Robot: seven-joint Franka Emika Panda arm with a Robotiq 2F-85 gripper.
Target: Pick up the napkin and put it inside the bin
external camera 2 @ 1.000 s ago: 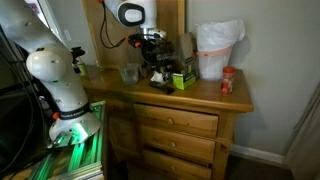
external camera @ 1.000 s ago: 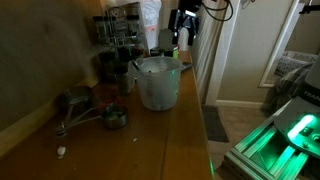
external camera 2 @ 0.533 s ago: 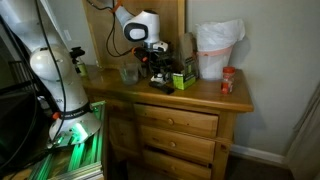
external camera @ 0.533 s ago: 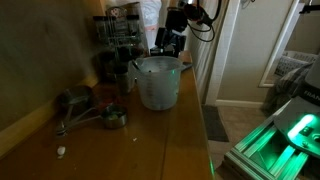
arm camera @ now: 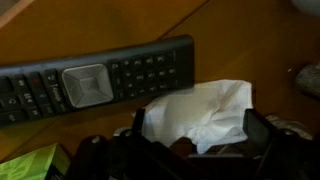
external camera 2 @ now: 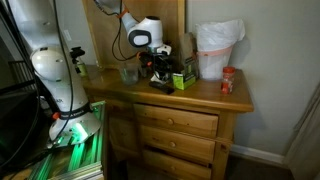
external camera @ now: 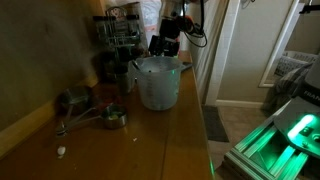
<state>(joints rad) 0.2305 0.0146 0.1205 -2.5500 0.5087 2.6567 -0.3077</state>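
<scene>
My gripper lowers onto the napkin next. The white crumpled napkin (arm camera: 201, 116) beside the black remote control lies below and between my open fingers.
The white crumpled napkin (arm camera: 205, 108) lies on the wooden dresser top, right beside a black remote control (arm camera: 90, 80). My gripper (arm camera: 198, 124) is open and low over it, with one finger on each side of the napkin and not closed on it. In both exterior views the gripper (external camera: 165, 45) (external camera 2: 160, 68) hangs over the dresser. The bin (external camera: 158, 82) is a translucent whitish bucket, farther from the camera than the gripper in one exterior view. It also shows in the other exterior view, to the left of the gripper on the dresser. The napkin is hidden in one exterior view but shows in the other.
A green box (external camera 2: 182, 78) sits beside the gripper, its corner in the wrist view (arm camera: 25, 165). A red jar (external camera 2: 227, 80) stands by the bin. Dark jars (external camera: 118, 30) line the wall. Metal cups (external camera: 110, 116) lie near the front of the dresser top (external camera: 170, 140).
The arm has swung over and come down towards the dresser top; the gripper now sits lower, over the napkin.
</scene>
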